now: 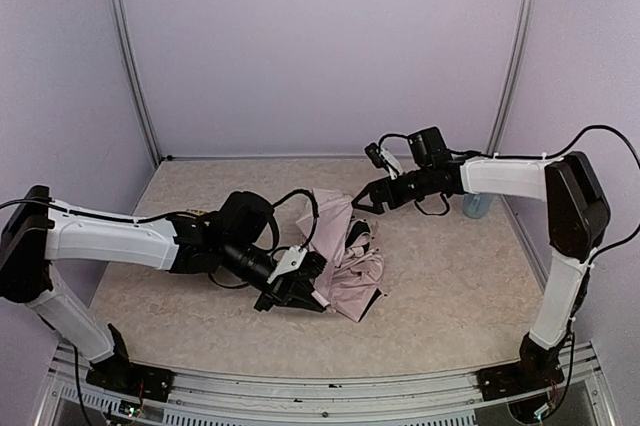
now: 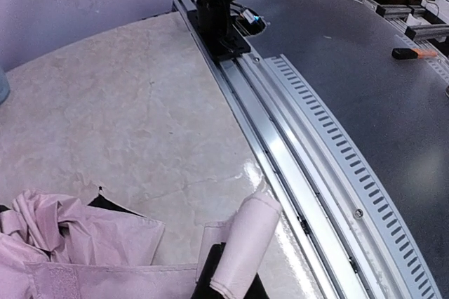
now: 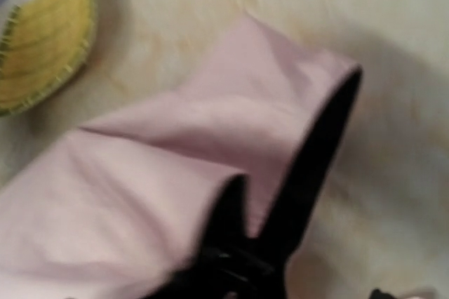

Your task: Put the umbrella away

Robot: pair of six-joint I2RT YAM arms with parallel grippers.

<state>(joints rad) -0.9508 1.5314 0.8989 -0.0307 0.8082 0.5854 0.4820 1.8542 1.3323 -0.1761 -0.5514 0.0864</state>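
My right gripper moves down, back and to the left in the top view onto the umbrella's middle folds next, since they lie below it toward my base.
The pale pink umbrella [image 1: 345,251] lies collapsed and crumpled in the middle of the table, with black ribs showing among the folds. My left gripper [image 1: 300,291] is at its near left edge, shut on the pink strap tab [image 2: 245,243], which sticks up between the black fingers [image 2: 210,274]. Loose canopy fabric [image 2: 84,243] trails to the left. My right gripper [image 1: 358,203] hovers over the umbrella's far edge, open. The right wrist view is blurred: pink fabric [image 3: 175,144] fills much of it, with the canopy's black underside showing in a V.
A yellow woven tray [image 3: 42,39] lies beyond the umbrella in the right wrist view. A pale blue container [image 1: 478,206] stands at the back right by the wall. The metal rail [image 2: 302,173] and right arm base [image 2: 214,4] run along the near edge.
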